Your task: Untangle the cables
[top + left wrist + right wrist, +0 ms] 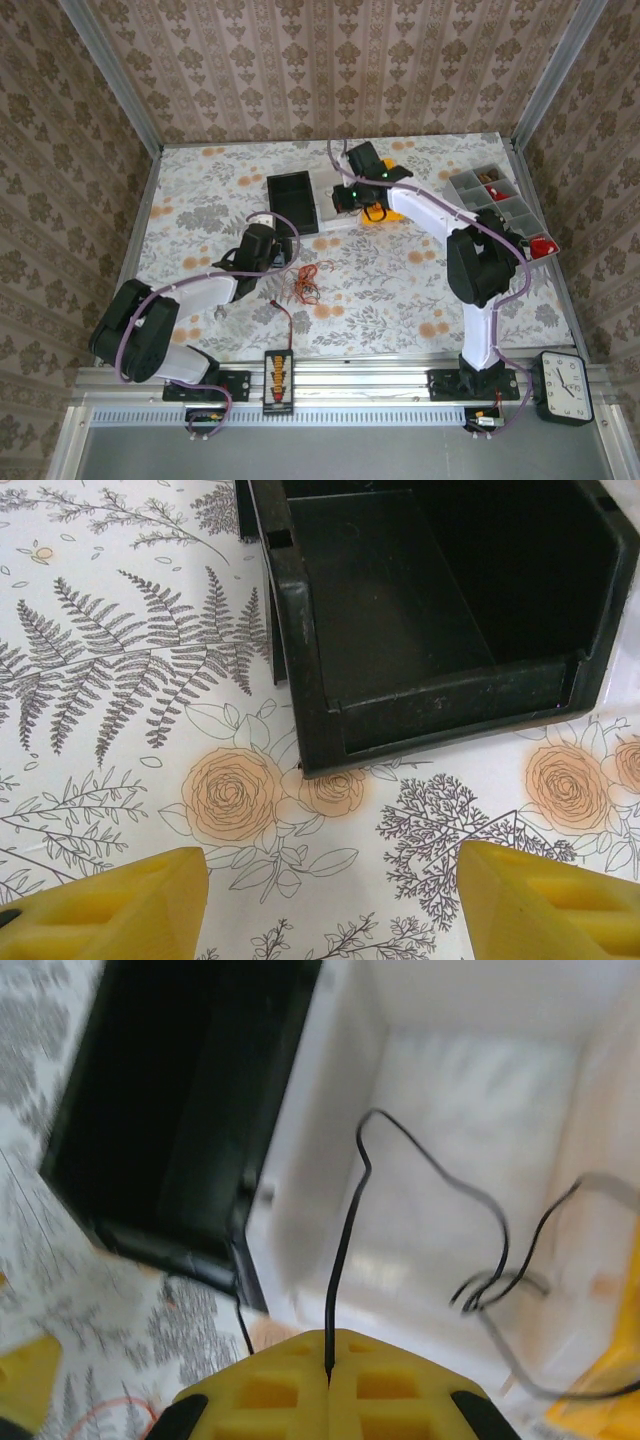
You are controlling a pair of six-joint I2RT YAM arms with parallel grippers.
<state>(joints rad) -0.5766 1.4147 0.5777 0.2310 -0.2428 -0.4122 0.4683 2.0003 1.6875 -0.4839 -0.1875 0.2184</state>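
Note:
I will move my open left gripper back from the black bin and down onto the tangle's far part [306,275], because the tangle is below the gripper and nearer the bar.
A small tangle of thin red and orange-brown cables [305,283] lies on the flowered tablecloth in front of the left arm. My right gripper [328,1348] is shut on one thin black cable [345,1240], which rises from the closed yellow jaws and curls over the inside of a white bin [450,1210]. In the top view this gripper [352,200] hangs at the back centre over that bin. My left gripper [335,880] is open, its yellow fingers [130,905] wide apart over bare cloth, just short of a black bin [430,630]. It sits in the top view [264,236] left of the tangle.
The black bin [292,203] and white bin [328,190] stand side by side at the back centre. A grey compartment box [495,195] and a red item [541,245] are at the right. A clock [563,386] and a connector strip [277,380] sit on the near rail.

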